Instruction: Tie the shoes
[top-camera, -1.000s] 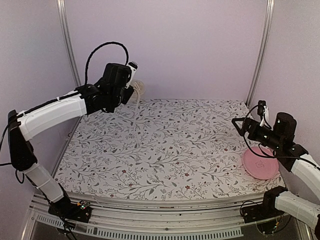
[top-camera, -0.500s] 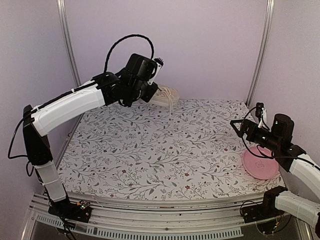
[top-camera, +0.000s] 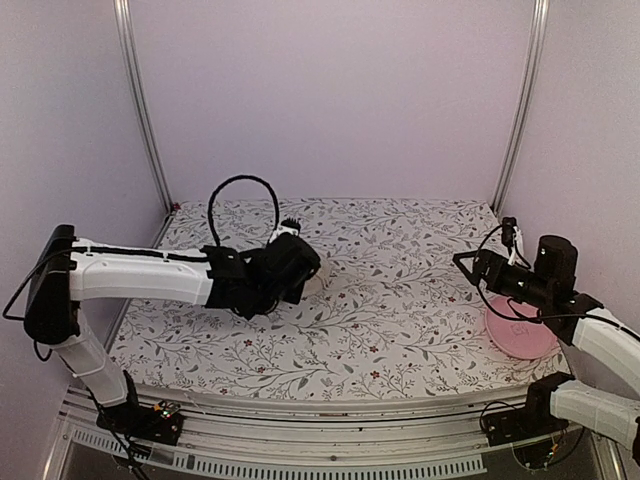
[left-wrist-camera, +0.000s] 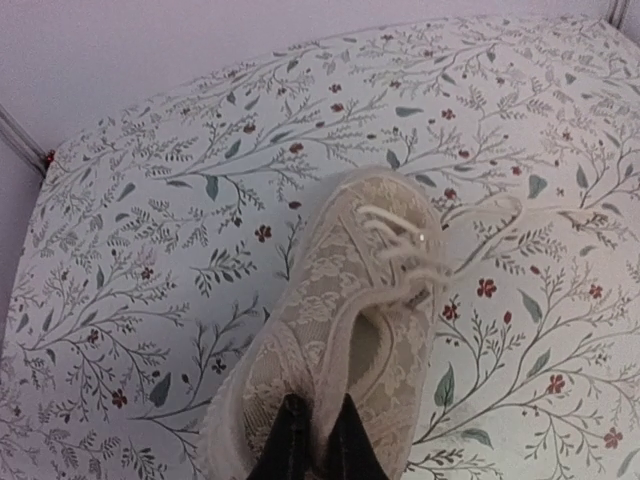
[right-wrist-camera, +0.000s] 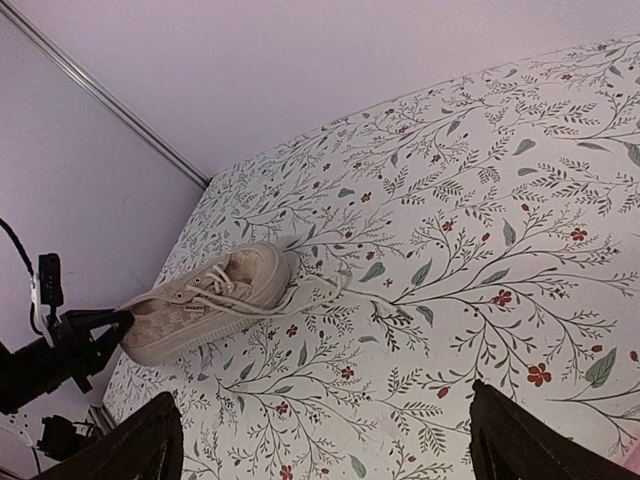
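Note:
My left gripper draws back toward the cloth's near middle next, sliding the sneaker (left-wrist-camera: 350, 300) along before releasing it, since the sneaker lies far from my right gripper.
The cream lace-patterned sneaker (left-wrist-camera: 350, 300) hangs from my left gripper just above the floral table cloth left of centre, toe pointing away from the gripper. In the top view only a sliver of it (top-camera: 316, 281) shows past the arm. My left gripper (left-wrist-camera: 318, 432) is shut on the sneaker's heel rim, one finger inside and one outside. The white laces are untied; a loose end (left-wrist-camera: 490, 222) trails to the right over the cloth. My right gripper (top-camera: 470, 262) is open and empty, held above the table's right side, facing the sneaker (right-wrist-camera: 205, 300) from a distance.
A round pink plate (top-camera: 520, 330) lies at the right edge under my right arm. The enclosure's back wall and metal corner posts (top-camera: 140, 100) bound the table. The left arm's black cable (top-camera: 240, 182) loops above the wrist.
My left arm has swung the sneaker down from high at the back left to just above the table, left of centre. My right gripper has edged slightly left.

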